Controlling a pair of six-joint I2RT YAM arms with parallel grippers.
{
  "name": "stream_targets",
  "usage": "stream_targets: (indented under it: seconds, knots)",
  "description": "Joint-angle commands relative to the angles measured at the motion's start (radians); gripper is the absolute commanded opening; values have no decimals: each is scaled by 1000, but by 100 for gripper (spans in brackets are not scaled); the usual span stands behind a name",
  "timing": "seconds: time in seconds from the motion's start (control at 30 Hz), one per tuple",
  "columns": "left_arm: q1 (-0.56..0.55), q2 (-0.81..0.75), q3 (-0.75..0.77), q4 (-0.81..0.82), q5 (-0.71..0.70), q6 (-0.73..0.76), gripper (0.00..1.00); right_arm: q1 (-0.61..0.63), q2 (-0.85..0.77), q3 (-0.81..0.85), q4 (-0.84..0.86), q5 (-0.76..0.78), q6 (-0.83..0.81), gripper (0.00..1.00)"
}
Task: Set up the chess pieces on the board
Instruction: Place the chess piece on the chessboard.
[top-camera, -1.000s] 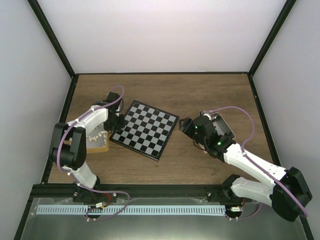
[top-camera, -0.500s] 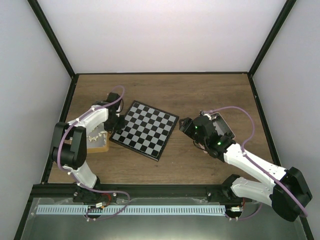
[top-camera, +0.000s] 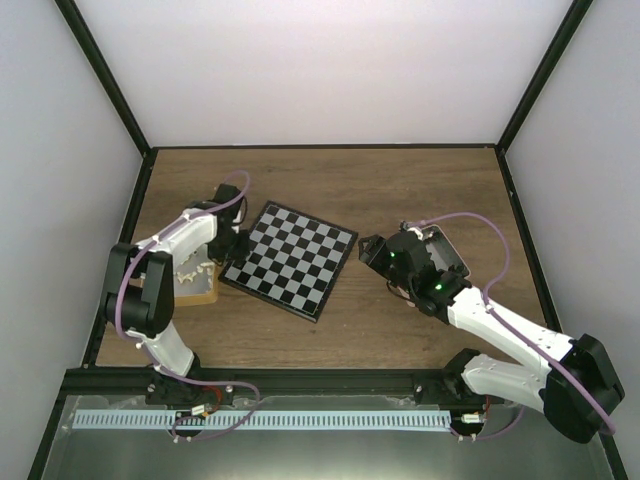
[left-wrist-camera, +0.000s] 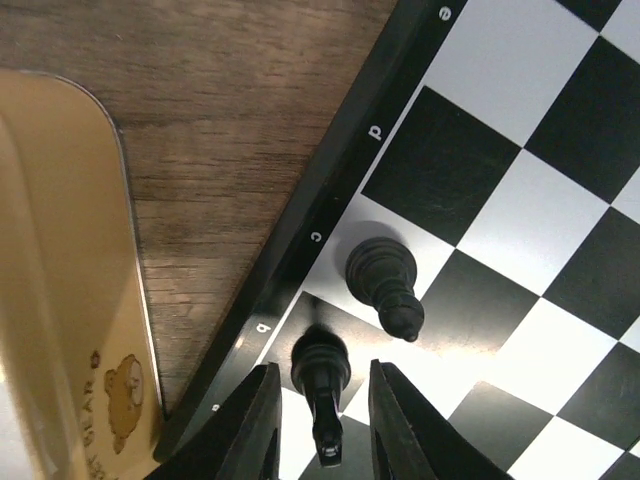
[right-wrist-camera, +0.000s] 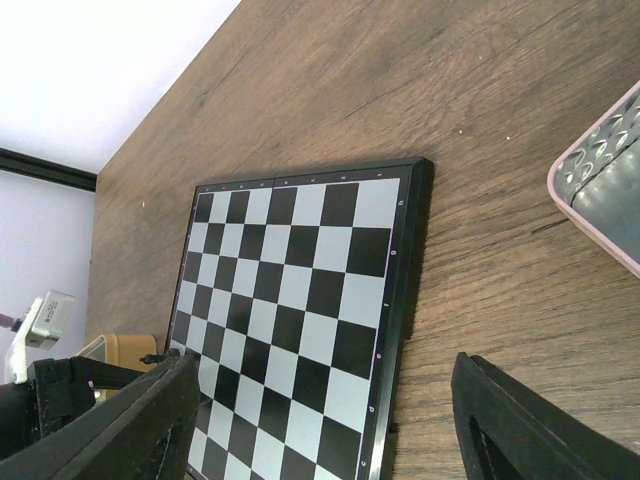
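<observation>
My right gripper swings its empty fingers to its right in the top view and lowers them inside next, since the pink tray (top-camera: 446, 252) (right-wrist-camera: 614, 188) sits below it on that side.
The board (top-camera: 290, 255) lies tilted at the table's centre left. In the left wrist view, two black chess pieces stand on its edge row (left-wrist-camera: 500, 160): one (left-wrist-camera: 385, 280) on the c square, another (left-wrist-camera: 320, 362) on the b square. My left gripper (left-wrist-camera: 323, 368) is open and straddles the b-square piece, with a small gap on each side. It shows at the board's left corner in the top view (top-camera: 232, 252). My right gripper (right-wrist-camera: 325, 365) is wide open and empty, above the wood just right of the board (right-wrist-camera: 300, 290); the top view shows it too (top-camera: 372, 252).
A tan tray (top-camera: 195, 285) holding cream-white pieces (top-camera: 185, 268) sits left of the board, close to my left gripper; its rim shows in the left wrist view (left-wrist-camera: 60, 300). A pink tray (top-camera: 447, 250) sits right of the board under my right arm, its corner in the right wrist view (right-wrist-camera: 600, 190).
</observation>
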Motion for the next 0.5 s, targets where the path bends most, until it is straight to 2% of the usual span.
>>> stream_targets:
  seconds: [0.0,0.23,0.33,0.47]
  knots:
    - [6,-38,41,-27,-39,-2,28,-3,-22,0,-4,31,-31,71]
    - [1,-225,16,-2,-24,-8,30,-33,-26,53,-71,107,-201,72]
    - [-4,-335,-20,90,91,30,33,-109,7,96,-135,120,-262,70]
    - [-10,-477,-113,307,258,61,41,-223,51,125,-202,124,-320,65]
